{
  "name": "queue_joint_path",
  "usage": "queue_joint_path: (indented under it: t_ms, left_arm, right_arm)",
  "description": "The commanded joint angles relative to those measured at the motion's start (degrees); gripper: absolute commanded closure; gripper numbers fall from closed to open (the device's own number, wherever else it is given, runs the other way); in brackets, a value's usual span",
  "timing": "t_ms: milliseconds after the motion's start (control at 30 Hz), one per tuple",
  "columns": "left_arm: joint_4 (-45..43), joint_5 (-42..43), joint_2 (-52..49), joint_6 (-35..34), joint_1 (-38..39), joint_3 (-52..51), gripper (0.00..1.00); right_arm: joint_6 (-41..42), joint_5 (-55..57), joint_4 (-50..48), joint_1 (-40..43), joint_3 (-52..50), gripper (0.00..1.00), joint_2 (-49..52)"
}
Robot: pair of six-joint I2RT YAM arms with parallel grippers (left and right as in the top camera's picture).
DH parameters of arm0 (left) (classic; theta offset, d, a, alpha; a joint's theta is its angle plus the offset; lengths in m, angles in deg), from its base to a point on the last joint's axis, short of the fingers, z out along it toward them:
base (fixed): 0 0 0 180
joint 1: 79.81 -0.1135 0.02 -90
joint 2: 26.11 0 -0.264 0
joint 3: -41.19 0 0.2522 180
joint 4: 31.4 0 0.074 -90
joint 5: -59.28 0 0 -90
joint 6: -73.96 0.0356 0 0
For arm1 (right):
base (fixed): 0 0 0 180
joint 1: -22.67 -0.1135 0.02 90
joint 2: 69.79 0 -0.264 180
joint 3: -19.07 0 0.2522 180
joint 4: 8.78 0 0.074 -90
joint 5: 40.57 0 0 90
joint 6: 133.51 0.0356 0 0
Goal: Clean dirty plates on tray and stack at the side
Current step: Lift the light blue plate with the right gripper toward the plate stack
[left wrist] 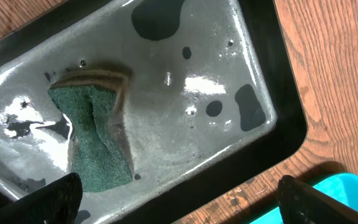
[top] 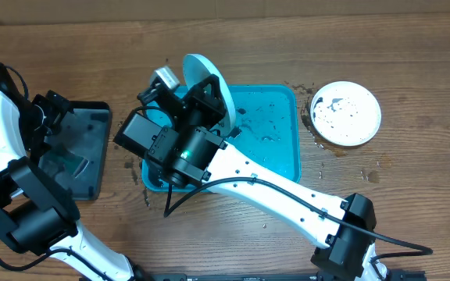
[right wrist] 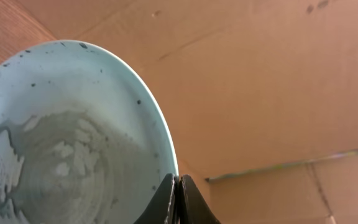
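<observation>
The tray's end by the white plate is empty, so the right gripper next needs to swing to the right in the overhead view and then go down to that end.
My right gripper (right wrist: 178, 180) is shut on the rim of the pale mint plate (right wrist: 61, 137) and holds it tilted up on edge over the left part of the turquoise tray (top: 276, 148). The plate (top: 209, 74) carries grey wet smears and black specks. The white plate (top: 345, 113), with black smears, lies on the table right of the tray. The yellow-green plate is out of view. My left gripper (left wrist: 179, 193) is open and empty above the far end of the black tray (left wrist: 272, 143), where a green sponge (left wrist: 95, 137) lies.
The black tray (top: 84, 156) sits left of the turquoise tray and holds wet patches. A corner of the turquoise tray (left wrist: 347, 186) shows in the left wrist view. Water drops and dark specks lie on the wood around the white plate. A cardboard wall stands behind.
</observation>
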Motion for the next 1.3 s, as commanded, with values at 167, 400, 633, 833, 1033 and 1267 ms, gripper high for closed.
queue_joint_path:
  t_ms: [167,400,633,833,1033,1267]
  left_arm:
    - [0.13,0.66,0.00,0.85,-0.22,1.11,0.00]
    - [0.11,0.63,0.00,0.85,-0.24,1.11,0.00]
    - [0.13,0.66,0.00,0.85,-0.22,1.11,0.00]
    - [0.13,0.66,0.00,0.85,-0.22,1.11,0.00]
    - [0.13,0.63,0.00,0.85,-0.22,1.11,0.00]
    - [0.13,0.66,0.00,0.85,-0.22,1.11,0.00]
  right_arm:
    - [-10.23,2.82,-5.46,-0.26,1.68,0.96,-2.38]
    - [-11.19,-5.53,-5.90,0.66,1.60,0.96,-2.36]
    - [-8.61,-13.25,-2.80,2.14,1.55,0.96,-2.36]
    - [-0.87,-31.71,-1.36,5.01,1.51,0.96,-2.29]
    - [19.12,-35.78,7.10,15.21,1.53,0.96,-2.32]
    - [20.65,-72.50,10.84,44.04,1.53,0.96,-2.38]
